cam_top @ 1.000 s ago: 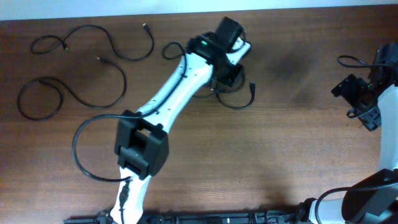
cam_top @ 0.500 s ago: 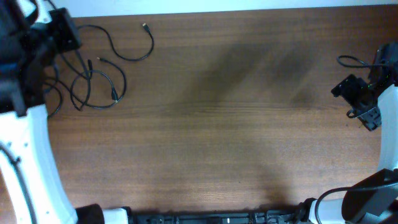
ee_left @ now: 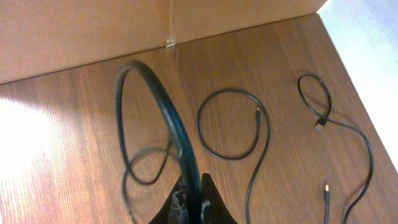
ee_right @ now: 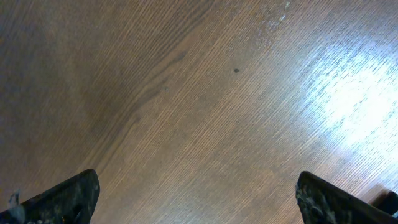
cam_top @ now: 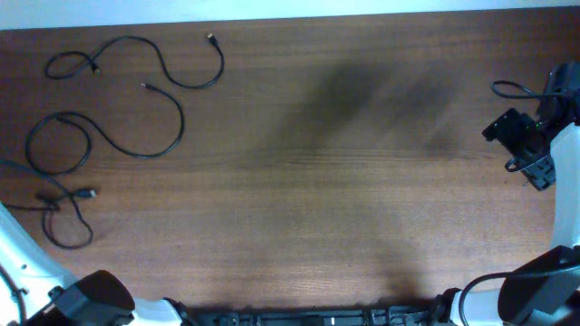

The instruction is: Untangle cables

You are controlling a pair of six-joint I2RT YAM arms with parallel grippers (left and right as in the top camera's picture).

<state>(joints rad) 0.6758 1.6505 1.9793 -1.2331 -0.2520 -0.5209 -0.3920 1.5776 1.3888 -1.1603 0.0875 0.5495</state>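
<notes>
My left gripper lowers toward the tabletop (cam_top: 16,192) beside that coil next and releases the held cable, since its resting coil lies clear of the looped cable.
Three thin black cables lie apart at the table's left. One cable (cam_top: 163,68) snakes along the far edge. A second cable (cam_top: 109,136) forms a loop below it. A third cable (cam_top: 65,217) lies at the near left and runs off the left edge. My left gripper (ee_left: 193,208) is shut on a black cable (ee_left: 163,102) that arcs up from its jaws; the gripper itself is outside the overhead view. The left wrist view also shows a looped cable (ee_left: 231,124) and another cable (ee_left: 348,134) on the table. My right gripper (cam_top: 526,152) is open and empty over bare wood (ee_right: 199,199).
The left arm's white link (cam_top: 23,263) shows at the near left corner. A tan board (ee_left: 93,31) stands along the table's edge in the left wrist view, with pale floor (ee_left: 367,37) beyond the corner. The right arm (cam_top: 566,163) stays at the right edge.
My left arm swung from the table's middle to the near left with a cable in its jaws, and the gripper left the overhead view. The third cable now lies at the near left. The right arm has not moved.
</notes>
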